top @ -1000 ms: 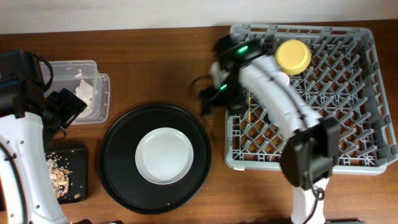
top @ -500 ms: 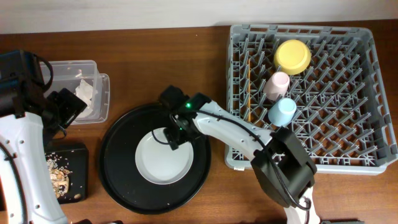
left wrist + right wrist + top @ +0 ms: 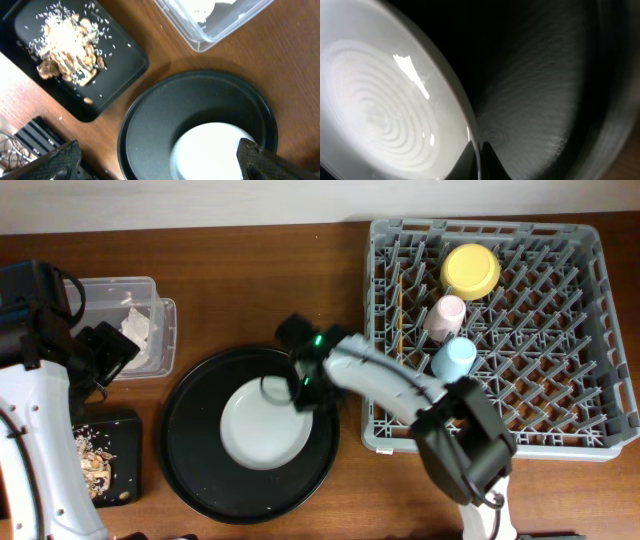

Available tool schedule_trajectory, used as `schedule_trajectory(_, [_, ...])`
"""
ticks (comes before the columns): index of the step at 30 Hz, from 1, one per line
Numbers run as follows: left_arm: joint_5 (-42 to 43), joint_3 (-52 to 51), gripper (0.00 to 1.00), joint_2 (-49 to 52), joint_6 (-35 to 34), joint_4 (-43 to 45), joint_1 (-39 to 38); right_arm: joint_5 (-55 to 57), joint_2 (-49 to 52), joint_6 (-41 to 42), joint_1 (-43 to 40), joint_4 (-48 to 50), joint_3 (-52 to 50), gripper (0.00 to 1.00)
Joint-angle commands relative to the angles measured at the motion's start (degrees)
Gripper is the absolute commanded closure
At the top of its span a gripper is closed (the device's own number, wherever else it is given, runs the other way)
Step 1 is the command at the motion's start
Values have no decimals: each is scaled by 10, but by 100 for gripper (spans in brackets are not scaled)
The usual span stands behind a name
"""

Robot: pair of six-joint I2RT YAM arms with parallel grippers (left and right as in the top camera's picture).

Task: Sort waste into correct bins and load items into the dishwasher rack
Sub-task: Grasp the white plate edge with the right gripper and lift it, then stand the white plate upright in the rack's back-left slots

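Note:
My right gripper lifts the plate next, carries it outward to the empty rack corner [image 3: 394, 254] by the yellow bowl [image 3: 471, 270], turns it upright and releases it.
The round white plate [image 3: 262, 430] is being lifted off the round black tray [image 3: 190, 455]. My right gripper [image 3: 305, 392] is shut on the plate's upper right rim; in the right wrist view its fingertips [image 3: 480, 150] pinch the thin edge of the plate [image 3: 380, 100]. The dishwasher rack [image 3: 590, 395] holds the yellow bowl [image 3: 471, 270], the pink cup [image 3: 446, 315], the light blue cup [image 3: 455, 358] and the chopsticks [image 3: 400, 320]. My left gripper [image 3: 103, 352] hangs open by the clear tub [image 3: 160, 358], with nothing between its fingers [image 3: 55, 160].
A white napkin [image 3: 137, 328] lies in the clear tub. The flat black tray [image 3: 125, 435] at the front left holds food scraps [image 3: 92, 455]. In the left wrist view the scraps [image 3: 65, 40], the tub [image 3: 210, 30] and the round tray [image 3: 200, 100] show below.
My right arm swung from the rack's left edge over to the plate, and its jaws shut on the plate's right rim. The left arm has not moved.

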Motion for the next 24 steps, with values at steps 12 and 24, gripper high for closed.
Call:
schedule_trajectory(12, [0,4,1,-2,3,-1,3,517,-35,6,-294,-216,344,96])
schedule_trajectory(24, [0,4,1,-2,3,-1,3,541,39,12,-228,-114,344,96])
